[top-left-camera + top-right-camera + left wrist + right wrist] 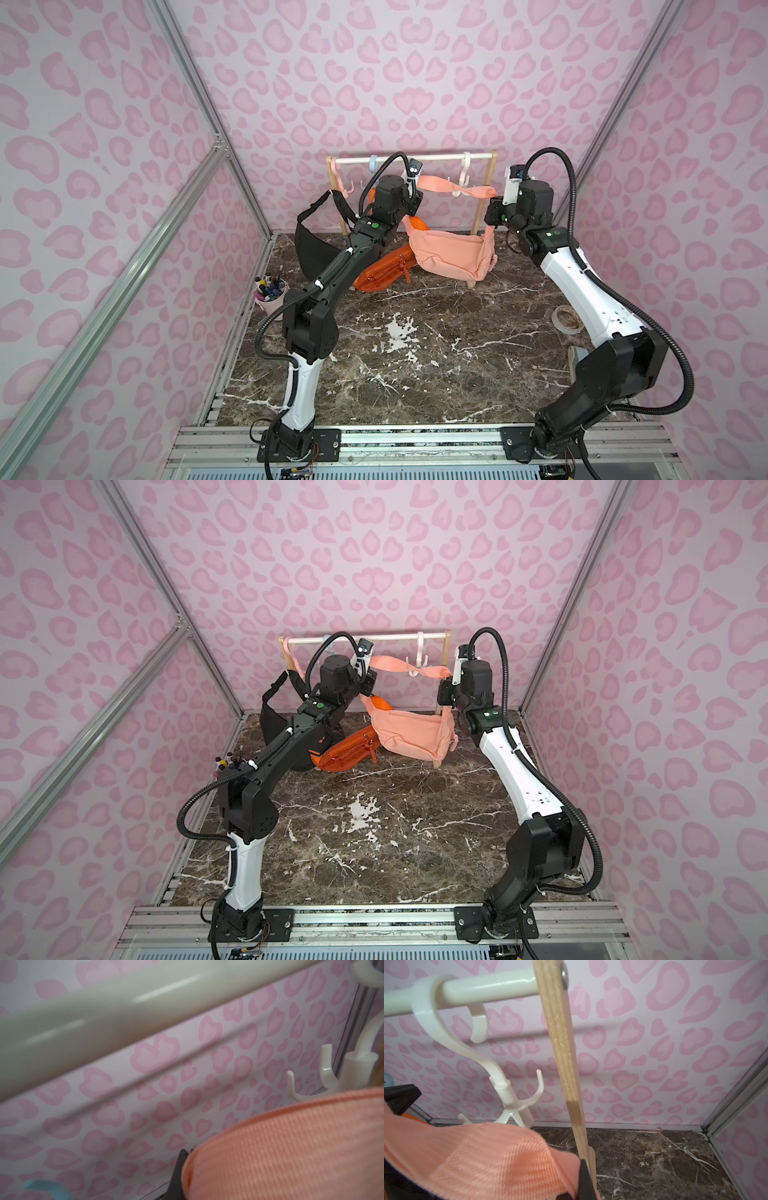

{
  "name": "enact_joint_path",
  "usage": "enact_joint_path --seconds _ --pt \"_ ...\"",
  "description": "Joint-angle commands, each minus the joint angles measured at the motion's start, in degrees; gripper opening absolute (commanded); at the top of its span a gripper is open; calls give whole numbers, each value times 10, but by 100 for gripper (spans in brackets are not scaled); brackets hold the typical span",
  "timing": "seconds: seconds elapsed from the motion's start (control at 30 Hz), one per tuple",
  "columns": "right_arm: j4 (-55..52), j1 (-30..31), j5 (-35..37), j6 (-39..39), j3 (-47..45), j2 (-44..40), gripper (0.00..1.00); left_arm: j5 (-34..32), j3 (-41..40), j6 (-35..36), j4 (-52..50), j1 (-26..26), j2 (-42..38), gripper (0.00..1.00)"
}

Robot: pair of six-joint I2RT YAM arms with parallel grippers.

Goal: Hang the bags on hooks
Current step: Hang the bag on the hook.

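Note:
My left gripper should go down next and release its end of the strap, because the strap crosses the prongs of the white hook, which stand between my left gripper and my right gripper.
A peach bag [451,253] [409,733] hangs in front of the rack by its strap [440,185] [395,665]. The strap is stretched between my two grippers. My left gripper [417,195] [371,675] is shut on one end and my right gripper [494,199] [446,681] is shut on the other. The strap crosses the prongs of the white hook [461,190] [417,670] that hangs from the rail; whether it is caught on them I cannot tell. In the wrist views the strap [291,1147] [477,1157] lies just before the hook [324,1076] [508,1097].
A black bag [316,245] hangs from a pink hook at the rack's left end. An orange bag [382,270] leans low behind my left arm. The rack's wooden post [564,1064] stands close to my right gripper. A cup of markers [272,293] and a tape roll [567,318] sit on the marble table.

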Motion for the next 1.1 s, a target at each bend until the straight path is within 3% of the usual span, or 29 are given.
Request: enact_joint_path --seconds 0.0,0.8,1.07 --pt "-2 -6 17 3 13 15 0 -26 16 -17 18 7 8 3" --pt "-33 -18 10 9 109 91 0 -11 51 -42 31 15 37 3" --pt "-35 -17 3 17 94 104 0 -9 51 -48 8 15 53 3"
